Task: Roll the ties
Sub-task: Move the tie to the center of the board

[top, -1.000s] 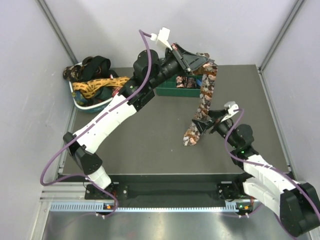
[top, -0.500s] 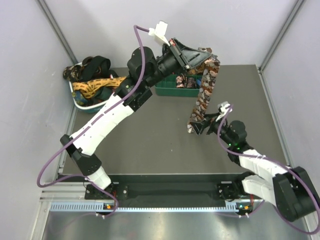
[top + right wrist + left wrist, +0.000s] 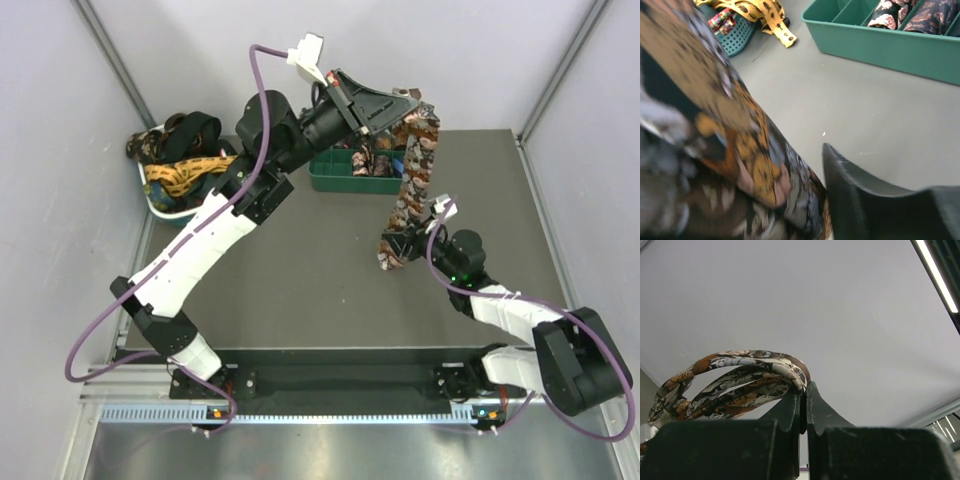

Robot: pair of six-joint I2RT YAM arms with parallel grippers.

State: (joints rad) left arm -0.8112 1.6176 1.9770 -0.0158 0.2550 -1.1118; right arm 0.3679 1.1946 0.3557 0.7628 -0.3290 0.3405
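Note:
I will next lower the tie's top loop with my left gripper and release it on the bare tabletop before the green tray, below and back from the gripper.
A brown tie (image 3: 412, 170) with an animal print hangs from my left gripper (image 3: 408, 100), which is raised high over the green tray and shut on the tie's top loop (image 3: 740, 362). Its jaws (image 3: 804, 390) are pressed together with the cloth pinched at the tips. The tie's lower end hangs just above the table, and my right gripper (image 3: 400, 245) is closing around it. In the right wrist view the tie (image 3: 740, 150) fills the gap and lies against one finger (image 3: 850, 195); the other finger is hidden behind the cloth.
A green tray (image 3: 330, 182) with rolled ties (image 3: 890, 15) stands at the back. At the far left a basket (image 3: 175, 205) holds a gold-yellow tie (image 3: 200, 170) and a black tie (image 3: 195, 130). Purple cables loop off both arms.
My left arm has risen and carried the tie's top higher. My right gripper has moved in to the tie's lower end and narrowed its jaws around it.

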